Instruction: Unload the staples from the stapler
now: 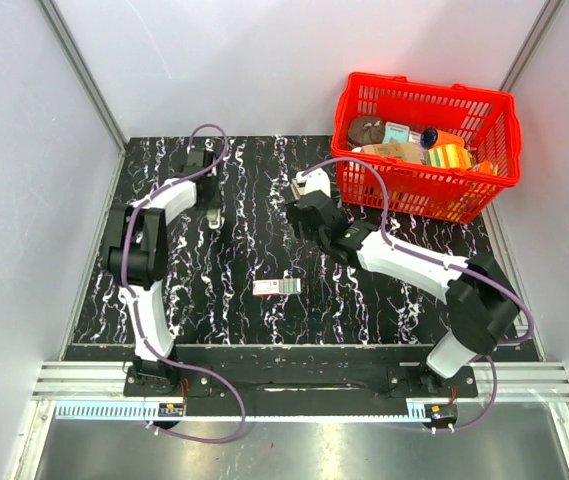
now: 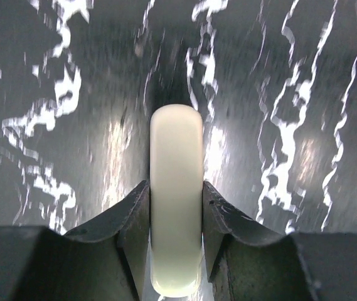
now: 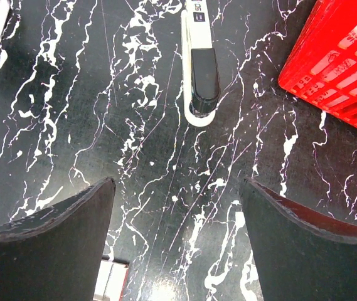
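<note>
The cream-white rounded bar will next go with my left gripper back toward my base, over the empty table short of the red-and-white box.
A white stapler with a black top lies flat on the black marbled table, straight ahead of my right gripper. That gripper is open and empty, its fingers apart from the stapler; it also shows in the top view. My left gripper is shut on a cream-white rounded bar that sticks out past its fingertips. In the top view the left gripper is at the far left with the white piece under it.
A small red-and-white box lies mid-table and shows by my right gripper's left finger in the right wrist view. A red basket of assorted items stands at the far right, its wall close to the right gripper.
</note>
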Controlling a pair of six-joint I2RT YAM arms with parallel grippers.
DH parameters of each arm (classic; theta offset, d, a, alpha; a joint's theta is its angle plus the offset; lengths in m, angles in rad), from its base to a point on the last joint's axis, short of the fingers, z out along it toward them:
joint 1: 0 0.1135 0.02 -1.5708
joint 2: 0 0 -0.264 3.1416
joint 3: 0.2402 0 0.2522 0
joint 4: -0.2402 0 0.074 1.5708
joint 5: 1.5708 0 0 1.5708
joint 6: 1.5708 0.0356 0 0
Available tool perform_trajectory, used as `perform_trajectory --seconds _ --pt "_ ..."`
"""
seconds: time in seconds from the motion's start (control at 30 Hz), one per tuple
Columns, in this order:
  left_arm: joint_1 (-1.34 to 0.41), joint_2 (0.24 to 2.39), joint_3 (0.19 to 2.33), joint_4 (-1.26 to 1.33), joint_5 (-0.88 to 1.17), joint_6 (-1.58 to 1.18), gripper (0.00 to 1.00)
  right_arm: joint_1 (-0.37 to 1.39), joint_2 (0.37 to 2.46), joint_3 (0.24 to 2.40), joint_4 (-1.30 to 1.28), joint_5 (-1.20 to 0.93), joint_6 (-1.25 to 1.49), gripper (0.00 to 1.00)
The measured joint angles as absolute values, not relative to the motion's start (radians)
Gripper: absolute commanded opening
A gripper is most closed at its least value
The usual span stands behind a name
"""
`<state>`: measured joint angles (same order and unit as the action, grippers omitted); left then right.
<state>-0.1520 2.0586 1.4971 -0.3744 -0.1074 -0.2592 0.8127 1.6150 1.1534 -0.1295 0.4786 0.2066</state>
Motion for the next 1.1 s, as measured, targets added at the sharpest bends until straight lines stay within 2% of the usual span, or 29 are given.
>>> perform_trajectory --seconds 0.3,0.53,0.63,0.7,0.77,0.83,0.87,1.0,1.1 --pt "-0.167 1.718 1.113 -0.448 -0.106 -0.244 0.08 0.813 1.614 1.146 -0.124 0.458 0.233 0.84" --pt "-0.174 1.583 0.969 -0.479 -0.065 -0.244 0.19 0.813 1.655 1.158 -0.125 0.442 0.253 0.83" --pt "-0.178 1.586 0.960 -0.474 -0.054 -0.244 0.31 0.813 1.708 1.179 -0.128 0.426 0.262 0.83" --pt "-0.178 1.589 0.959 -0.471 -0.046 -0.244 0.45 0.813 1.742 1.194 -0.136 0.421 0.267 0.83" --pt "-0.178 1.593 0.959 -0.467 -0.031 -0.243 0.65 0.813 1.771 1.210 -0.150 0.417 0.271 0.86" --pt "-0.178 1.596 0.959 -0.469 -0.004 -0.237 0.92 0.813 1.796 1.231 -0.166 0.418 0.278 0.99" --pt "-0.179 1.596 0.959 -0.470 0.012 -0.234 0.99 0.813 1.805 1.242 -0.174 0.419 0.284 0.99" --pt "-0.180 1.557 0.960 -0.482 0.065 -0.217 0.99 0.817 1.863 1.338 -0.236 0.439 0.342 0.99" --pt "-0.170 1.446 0.960 -0.488 0.115 -0.205 0.99 0.817 1.928 1.480 -0.310 0.434 0.395 0.98"
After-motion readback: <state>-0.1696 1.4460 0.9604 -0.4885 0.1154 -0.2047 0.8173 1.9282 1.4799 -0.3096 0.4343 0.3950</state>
